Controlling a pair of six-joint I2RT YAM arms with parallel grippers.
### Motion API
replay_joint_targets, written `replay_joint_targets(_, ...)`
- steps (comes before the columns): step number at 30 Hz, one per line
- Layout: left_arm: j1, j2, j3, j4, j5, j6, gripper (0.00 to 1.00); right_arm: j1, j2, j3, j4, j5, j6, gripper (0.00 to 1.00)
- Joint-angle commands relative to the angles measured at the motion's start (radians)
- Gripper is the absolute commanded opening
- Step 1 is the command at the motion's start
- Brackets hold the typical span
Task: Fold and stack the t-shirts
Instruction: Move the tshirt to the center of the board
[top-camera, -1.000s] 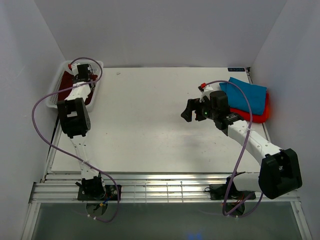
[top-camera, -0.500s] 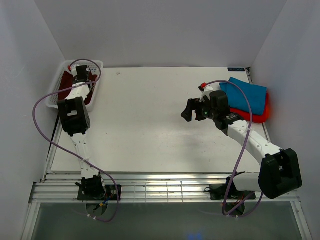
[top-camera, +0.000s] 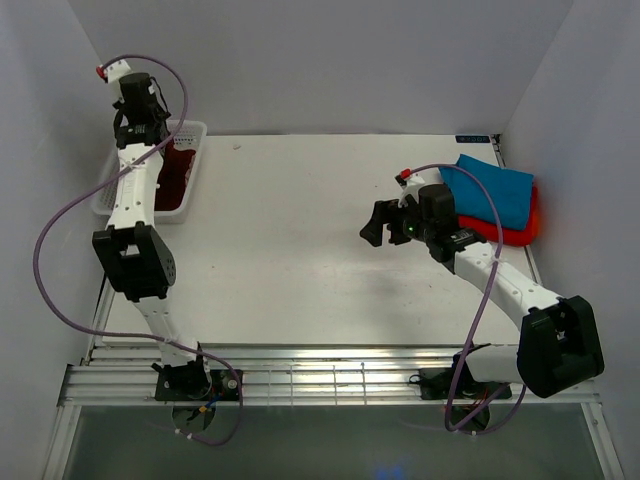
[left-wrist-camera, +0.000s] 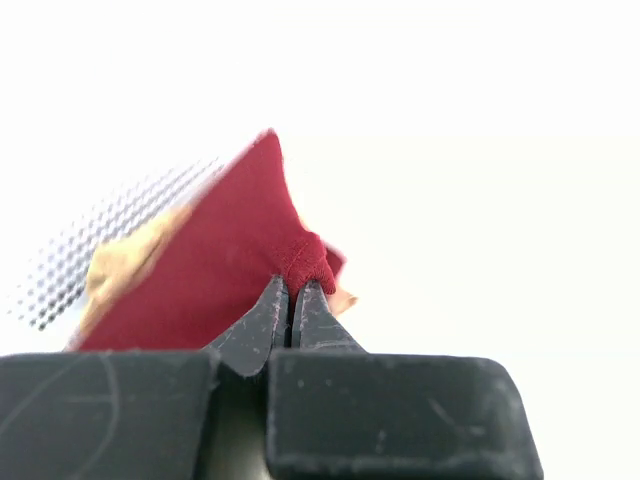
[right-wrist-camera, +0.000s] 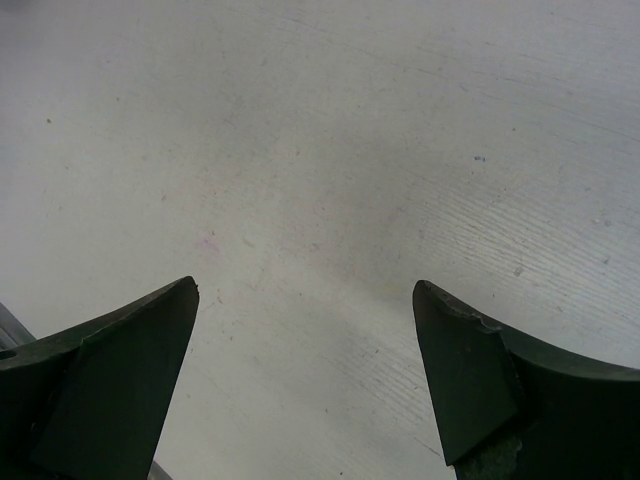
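The maroon t-shirt needs to go up higher in my left gripper, swing past the basket's rim, and then come down over the table (top-camera: 282, 221).
My left gripper (top-camera: 146, 138) is raised above the white mesh basket (top-camera: 104, 202) at the far left. It is shut on a bunched fold of the dark maroon t-shirt (top-camera: 176, 172), which trails down into the basket. The left wrist view shows the gripper (left-wrist-camera: 295, 286) pinching the maroon t-shirt (left-wrist-camera: 220, 270), with a beige t-shirt (left-wrist-camera: 125, 265) under it in the basket (left-wrist-camera: 80, 250). A folded teal-blue t-shirt (top-camera: 495, 192) lies on a red-orange t-shirt (top-camera: 531, 226) at the far right. My right gripper (top-camera: 378, 222) (right-wrist-camera: 305, 290) hovers open over bare table, holding nothing.
The white table (top-camera: 300, 250) runs between the basket and the folded stack. Grey walls close in the back and both sides. A slatted metal rail (top-camera: 320, 378) runs along the near edge by the arm bases.
My left gripper closed on the maroon t-shirt inside the basket, then rose and drew the cloth up with it. The right arm has stayed where it was.
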Motion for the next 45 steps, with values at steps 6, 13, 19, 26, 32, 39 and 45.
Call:
replay_joint_targets(6, -0.172, -0.286, 0.089, -0.058, 0.122, 0.039, 0.0, 0.009, -0.025, -0.017, 0.038, -0.02, 0.007, 0.94)
replay_joint_targets(13, -0.303, -0.432, 0.119, -0.079, 0.289, 0.009, 0.0, 0.012, -0.076, -0.04, 0.035, -0.016, 0.021, 0.93)
replay_joint_targets(19, -0.314, -0.469, 0.131, -0.111, 0.677, -0.088, 0.0, 0.015, -0.142, -0.069, -0.024, 0.027, 0.032, 0.93)
replay_joint_targets(26, -0.358, -0.47, -0.122, -0.092, 0.75, -0.114, 0.0, 0.017, -0.195, -0.082, -0.05, 0.061, 0.047, 0.94)
replay_joint_targets(32, -0.383, -0.424, -0.449, 0.028, 0.662, -0.099, 0.0, 0.024, -0.212, -0.086, -0.056, 0.073, 0.062, 0.94)
replay_joint_targets(39, -0.442, -0.208, -0.493, 0.135, 0.563, -0.034, 0.68, 0.091, -0.188, -0.086, 0.021, -0.016, 0.075, 0.96)
replay_joint_targets(45, -0.565, -0.235, -0.496, 0.149, 0.261, -0.011, 0.98, 0.243, -0.033, 0.0, 0.012, 0.062, 0.015, 0.98)
